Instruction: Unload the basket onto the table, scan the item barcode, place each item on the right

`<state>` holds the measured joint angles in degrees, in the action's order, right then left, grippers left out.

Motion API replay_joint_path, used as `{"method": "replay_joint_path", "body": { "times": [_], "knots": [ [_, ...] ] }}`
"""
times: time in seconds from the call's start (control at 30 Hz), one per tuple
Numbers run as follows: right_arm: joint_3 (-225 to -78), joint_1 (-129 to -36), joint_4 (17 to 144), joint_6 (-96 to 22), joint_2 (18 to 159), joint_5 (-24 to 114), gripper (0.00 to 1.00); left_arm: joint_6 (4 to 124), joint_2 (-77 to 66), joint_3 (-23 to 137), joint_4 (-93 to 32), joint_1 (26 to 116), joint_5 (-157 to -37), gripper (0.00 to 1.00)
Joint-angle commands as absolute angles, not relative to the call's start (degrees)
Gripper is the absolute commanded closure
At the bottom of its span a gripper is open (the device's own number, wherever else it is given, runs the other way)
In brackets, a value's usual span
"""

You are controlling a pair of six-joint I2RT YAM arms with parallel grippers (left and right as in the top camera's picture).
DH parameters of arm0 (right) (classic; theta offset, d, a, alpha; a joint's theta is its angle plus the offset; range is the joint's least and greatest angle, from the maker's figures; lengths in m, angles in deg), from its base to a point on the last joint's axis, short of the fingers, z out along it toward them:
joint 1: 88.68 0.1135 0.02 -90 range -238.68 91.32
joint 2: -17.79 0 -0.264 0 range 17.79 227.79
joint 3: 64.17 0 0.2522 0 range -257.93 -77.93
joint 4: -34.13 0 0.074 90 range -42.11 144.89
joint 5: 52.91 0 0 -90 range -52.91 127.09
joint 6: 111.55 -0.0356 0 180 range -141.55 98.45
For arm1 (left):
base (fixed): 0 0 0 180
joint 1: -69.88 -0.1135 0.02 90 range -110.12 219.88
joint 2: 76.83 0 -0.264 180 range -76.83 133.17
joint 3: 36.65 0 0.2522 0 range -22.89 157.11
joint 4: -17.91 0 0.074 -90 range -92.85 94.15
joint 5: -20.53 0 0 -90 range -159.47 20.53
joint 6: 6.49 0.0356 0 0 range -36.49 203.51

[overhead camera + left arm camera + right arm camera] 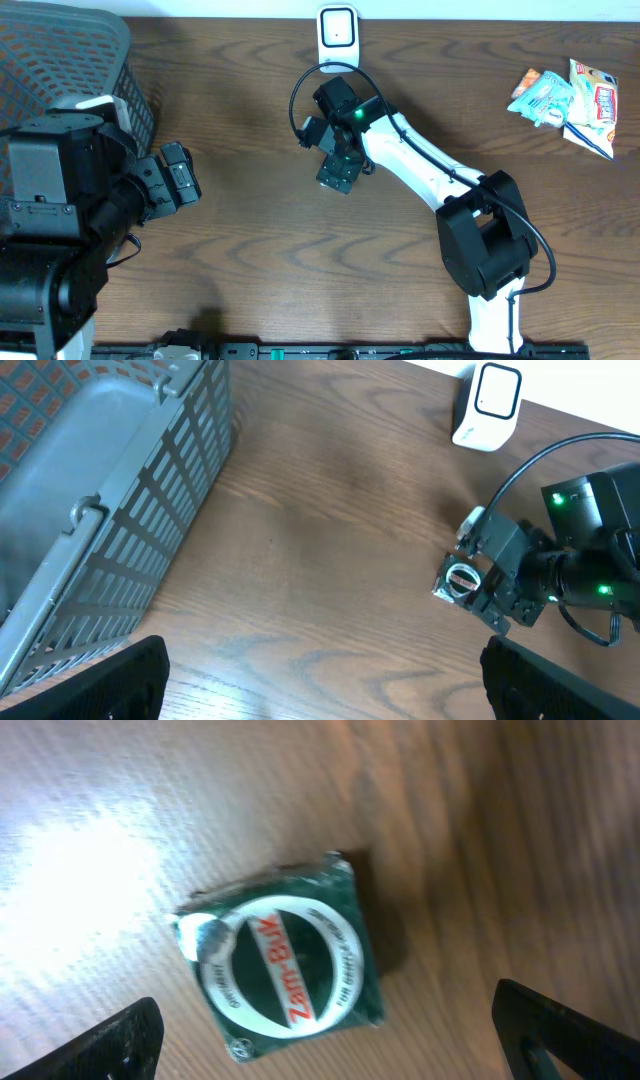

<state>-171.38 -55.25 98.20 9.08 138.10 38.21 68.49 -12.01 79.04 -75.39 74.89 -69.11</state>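
The green box [338,174] is crooked between my right gripper's open fingers, so my right gripper should turn slightly to match it, then lower to close on the box's sides.
The item is a small dark green box [280,960] with a white ring and red "Zam-Buk" lettering, lying flat on the wooden table [480,840]. It also shows as the green box [338,174] under the right arm and as the box [462,580] in the left wrist view. My right gripper [325,1040] hangs open just over it, one finger on either side and neither touching it. No barcode is visible. The white scanner [337,30] stands upright at the table's far edge. My left gripper [322,680] is open and empty over bare wood at the left.
A grey mesh basket [60,60] fills the far left corner, close to the left arm. Several snack packets [570,95] lie at the far right. The right arm's black cable [300,95] loops above the wrist.
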Motion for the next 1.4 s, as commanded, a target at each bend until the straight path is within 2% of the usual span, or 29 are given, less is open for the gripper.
{"method": "replay_joint_path", "body": {
  "times": [0.0, 0.47, 0.6, 0.9, 1.03, 1.2, 1.27, 1.3, 1.33, 1.37],
  "knots": [
    [-170.9, -56.5, 98.2, 14.9, 137.2, 45.1, 0.01, 68.6, -12.1, 79.5, -75.5, 74.8, -68.8, 0.02],
    [-167.5, -60.0, 96.4, 21.0, 140.2, 48.6, 0.01, 68.6, -12.1, 79.5, -75.5, 74.8, -68.8, 0.02],
    [-164.4, -60.0, 92.0, 21.0, 140.3, 48.6, 0.13, 68.6, -12.1, 79.5, -75.5, 74.8, -68.8, 0.02],
    [-162.4, -59.8, 88.1, 20.9, 140.4, 48.7, 0.16, 68.6, -12.1, 79.5, -75.5, 74.8, -68.8, 0.02],
    [-162.4, -59.7, 87.5, 20.9, 140.6, 49.3, 0.25, 68.6, -12.1, 79.5, -75.5, 74.8, -68.8, 0.02],
    [-162.4, -59.7, 88.6, 20.5, 140.7, 51.7, 0.31, 68.6, -12.1, 79.5, -75.5, 74.8, -68.8, 0.03],
    [-162.4, -59.7, 88.6, 18.5, 140.7, 51.9, 0.36, 68.6, -12.1, 79.4, -75.5, 74.8, -68.8, 0.02],
    [-162.4, -59.7, 88.6, 17.4, 140.7, 51.9, 0.41, 68.6, -12.1, 79.5, -75.5, 74.8, -68.8, 0.02],
    [-162.5, -59.7, 88.6, 15.1, 140.7, 51.9, 0.50, 68.6, -12.1, 79.4, -75.5, 74.8, -68.8, 0.02],
    [-162.5, -59.7, 88.6, 13.2, 140.7, 51.9, 0.52, 68.6, -12.1, 79.5, -75.5, 74.8, -68.8, 0.02]
  ]
}}
